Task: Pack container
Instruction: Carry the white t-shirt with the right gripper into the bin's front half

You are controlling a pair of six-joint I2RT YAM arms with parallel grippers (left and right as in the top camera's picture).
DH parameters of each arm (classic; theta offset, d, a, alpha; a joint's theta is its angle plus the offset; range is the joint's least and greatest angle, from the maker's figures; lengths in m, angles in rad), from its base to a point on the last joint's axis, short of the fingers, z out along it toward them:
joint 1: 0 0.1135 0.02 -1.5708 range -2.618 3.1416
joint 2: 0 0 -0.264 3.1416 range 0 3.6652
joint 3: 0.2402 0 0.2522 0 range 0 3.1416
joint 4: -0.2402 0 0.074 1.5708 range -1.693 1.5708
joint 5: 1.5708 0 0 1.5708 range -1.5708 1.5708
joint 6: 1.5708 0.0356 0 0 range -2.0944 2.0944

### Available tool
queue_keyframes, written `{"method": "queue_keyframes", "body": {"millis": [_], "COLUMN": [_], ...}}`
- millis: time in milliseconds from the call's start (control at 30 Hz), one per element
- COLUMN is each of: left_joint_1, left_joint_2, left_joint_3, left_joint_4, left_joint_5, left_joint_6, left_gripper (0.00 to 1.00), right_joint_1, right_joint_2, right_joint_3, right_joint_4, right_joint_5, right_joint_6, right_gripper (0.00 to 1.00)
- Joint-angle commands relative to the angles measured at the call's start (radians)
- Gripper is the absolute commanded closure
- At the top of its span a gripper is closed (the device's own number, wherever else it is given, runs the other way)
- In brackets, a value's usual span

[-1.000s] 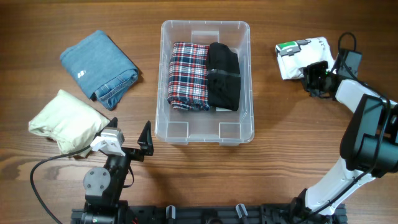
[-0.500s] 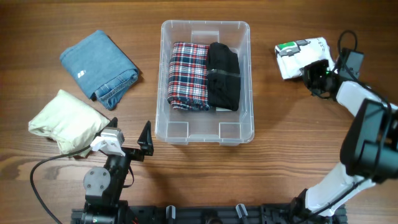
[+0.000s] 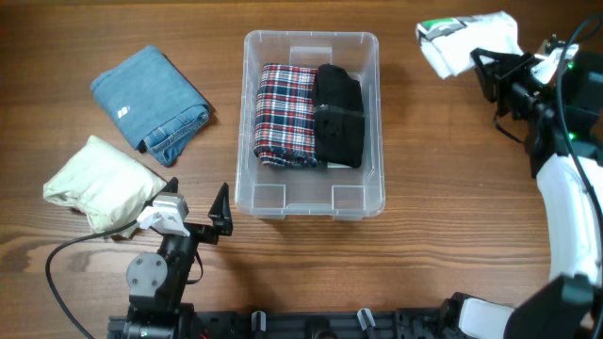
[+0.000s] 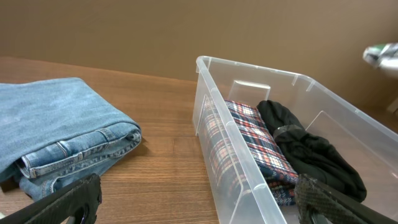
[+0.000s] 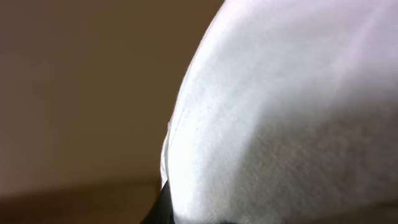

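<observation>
My right gripper moves back, to the left in the overhead view and down into the container's near end (image 3: 294,194) next, then releases. The bottom of that end is bare.
The clear container (image 3: 311,203) stands mid-table and holds a folded plaid shirt (image 3: 285,114) and a black garment (image 3: 339,115) side by side. At the back right, my right gripper (image 3: 488,68) is shut on a folded white garment (image 3: 466,38) with a green label, held above the table. That white cloth (image 5: 286,112) covers the right half or so of the right wrist view and hides most of the jaws. My left gripper (image 3: 195,215) rests open near the front edge, left of the container's near corner. In the left wrist view it (image 4: 199,211) faces the container's rim (image 4: 261,68), with nothing between its fingers.
Folded blue jeans (image 3: 151,102) lie at the back left, also in the left wrist view (image 4: 62,137). A cream garment (image 3: 102,184) lies in front of them, close to my left arm. The arm bases stand along the front edge.
My right gripper has shut on the white garment and raised it off the table toward the back. The right arm has swung up with it. The left arm has not moved.
</observation>
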Motion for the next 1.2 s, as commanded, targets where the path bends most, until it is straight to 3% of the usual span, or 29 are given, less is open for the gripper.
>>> {"method": "queue_keyframes", "body": {"millis": [0,267,500,767,1167], "left_joint_1": [-0.005,-0.005,-0.005,-0.005,-0.005], "left_joint_2": [0.000,0.000,0.000,0.000,0.000], "left_joint_3": [-0.008,-0.008,-0.008,-0.008,-0.008], "left_joint_4": [0.003,0.003,0.003,0.003,0.003], "left_joint_5": [0.008,0.008,0.008,0.008,0.008], "left_joint_6": [0.016,0.016,0.016,0.016,0.016], "left_gripper": [0.00,0.00,0.00,0.00,0.00], "right_joint_1": [0.040,0.261,0.554,0.839,0.936], "right_joint_2": [-0.102,-0.191,-0.175,-0.069,0.159], "right_joint_3": [0.003,0.003,0.003,0.003,0.003], "right_joint_4": [-0.038,-0.275,-0.489,-0.481,-0.440], "right_joint_5": [-0.220,-0.249,0.060,0.325,0.348], "right_joint_6": [-0.070,-0.243,-0.378,-0.379,-0.333], "right_gripper": [0.96,0.96,0.96,0.95,0.94]}}
